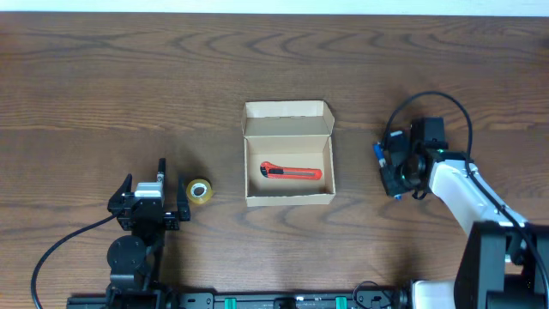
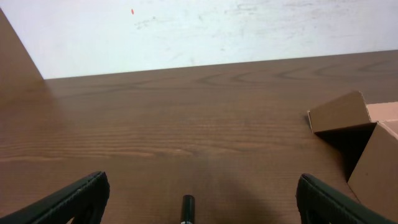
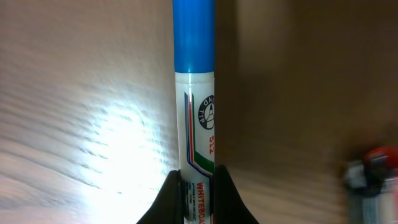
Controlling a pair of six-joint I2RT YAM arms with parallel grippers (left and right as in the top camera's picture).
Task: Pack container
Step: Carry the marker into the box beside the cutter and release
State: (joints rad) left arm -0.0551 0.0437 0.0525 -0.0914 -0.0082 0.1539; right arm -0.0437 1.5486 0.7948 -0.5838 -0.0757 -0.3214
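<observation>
I should lift my right gripper over the box. Then I should lower the marker, turned alongside the knife (image 1: pixel 290 172), onto the empty part of the bottom along the box's near side.
The container (image 1: pixel 287 122) is a small tan cardboard box, open in the middle of the table, with its flap lid standing at the far side. A red utility knife (image 1: pixel 290 172) lies inside it. My right gripper (image 1: pixel 391 168) is to the right of the box, shut on a white whiteboard marker with a blue cap (image 3: pixel 193 87). In the right wrist view the fingers (image 3: pixel 197 193) pinch the marker's barrel. My left gripper (image 1: pixel 146 178) is at the front left, open and empty (image 2: pixel 202 200). A corner of the box (image 2: pixel 345 115) shows in the left wrist view.
A yellow tape roll (image 1: pixel 198 191) lies just right of my left gripper, between it and the box. A blurred red and grey object (image 3: pixel 373 171) shows at the lower right of the right wrist view. The brown wood table (image 1: pixel 129 86) extends around.
</observation>
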